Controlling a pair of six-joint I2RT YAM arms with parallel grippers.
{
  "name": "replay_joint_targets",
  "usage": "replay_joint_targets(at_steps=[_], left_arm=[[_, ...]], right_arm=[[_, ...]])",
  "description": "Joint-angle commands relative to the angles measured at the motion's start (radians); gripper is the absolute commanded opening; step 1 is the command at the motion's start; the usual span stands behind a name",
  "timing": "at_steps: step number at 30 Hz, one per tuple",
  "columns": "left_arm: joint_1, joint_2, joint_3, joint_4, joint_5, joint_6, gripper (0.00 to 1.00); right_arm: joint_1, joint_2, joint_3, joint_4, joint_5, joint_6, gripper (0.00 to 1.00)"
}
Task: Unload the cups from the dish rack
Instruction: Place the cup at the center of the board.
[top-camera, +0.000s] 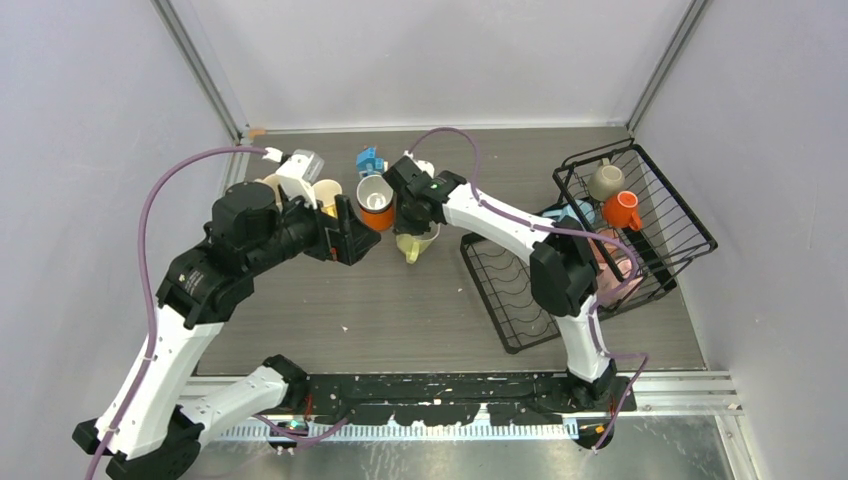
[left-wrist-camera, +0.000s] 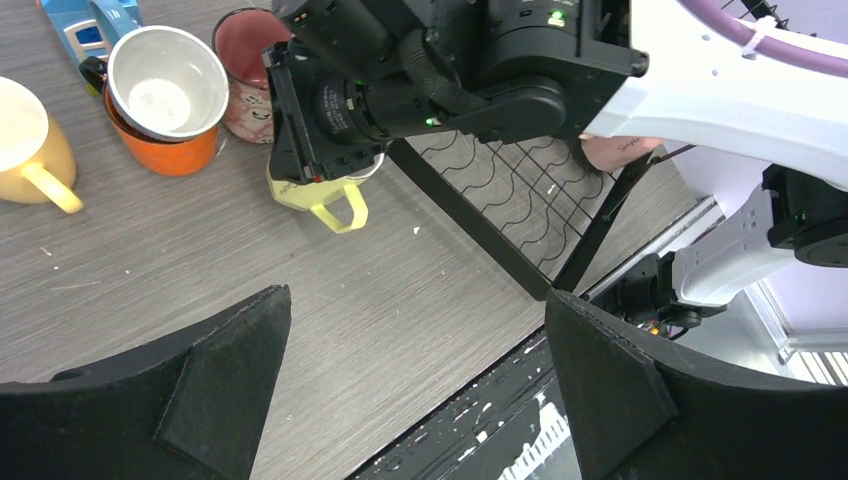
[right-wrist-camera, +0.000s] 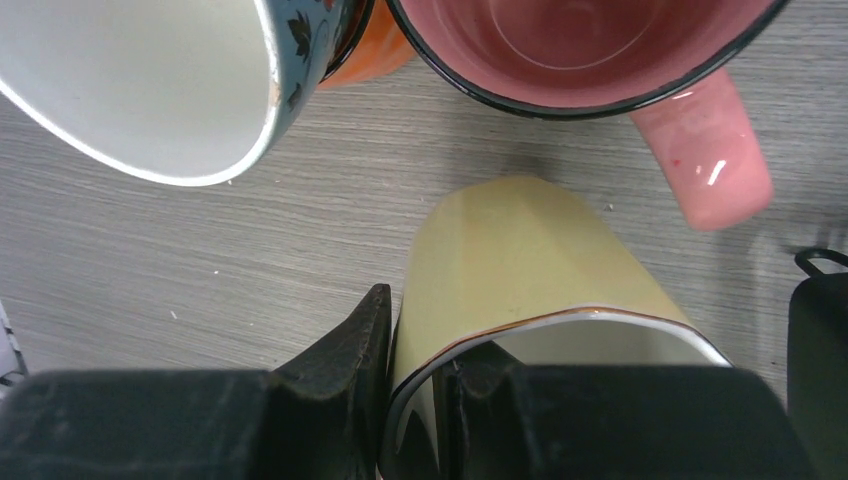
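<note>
My right gripper holds the lime cup's rim and will next go down, a little toward the standing orange cup, and let go of the rim, because there is bare wood beside the pink cup.
My right gripper (right-wrist-camera: 420, 340) is shut on the rim of a lime cup (right-wrist-camera: 530, 260), one finger outside the wall and one inside. From above, that lime cup (top-camera: 418, 246) hangs under the right gripper (top-camera: 415, 228), left of the dish rack (top-camera: 520, 300) and low over the table. I cannot tell whether it touches the wood. More cups sit in the rack's raised side: beige (top-camera: 605, 180), orange (top-camera: 622, 210), blue (top-camera: 575, 212) and pink (top-camera: 615, 255). My left gripper (left-wrist-camera: 417, 300) is open with nothing between its fingers, close to the left of the lime cup (left-wrist-camera: 320, 195).
On the table behind the lime cup stand an orange cup (top-camera: 375, 200), a pink cup (left-wrist-camera: 245, 75), a yellow cup (left-wrist-camera: 30, 140) and a blue toy house (top-camera: 370, 160). The two grippers are close together. The table's near edge (left-wrist-camera: 470, 385) runs well in front of the left gripper.
</note>
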Motion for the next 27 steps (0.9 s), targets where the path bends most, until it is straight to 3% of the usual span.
replay_joint_targets(at_steps=[1,8,15,23,27], left_arm=[[-0.016,0.008,0.045,0.006,-0.017,0.027,1.00],[-0.026,0.020,0.039,0.012,-0.012,0.028,1.00],[-0.030,0.020,0.035,0.013,-0.007,0.026,1.00],[-0.031,0.019,0.027,0.016,-0.007,0.023,1.00],[-0.031,0.020,0.022,0.019,-0.003,0.022,1.00]], right_arm=[[0.008,0.003,0.073,0.007,0.031,-0.023,0.00],[0.009,0.033,0.094,-0.014,0.043,-0.032,0.01],[0.010,0.062,0.105,-0.020,0.044,-0.036,0.08],[0.016,0.090,0.132,-0.041,0.062,-0.040,0.19],[0.021,0.088,0.146,-0.056,0.071,-0.041,0.29]])
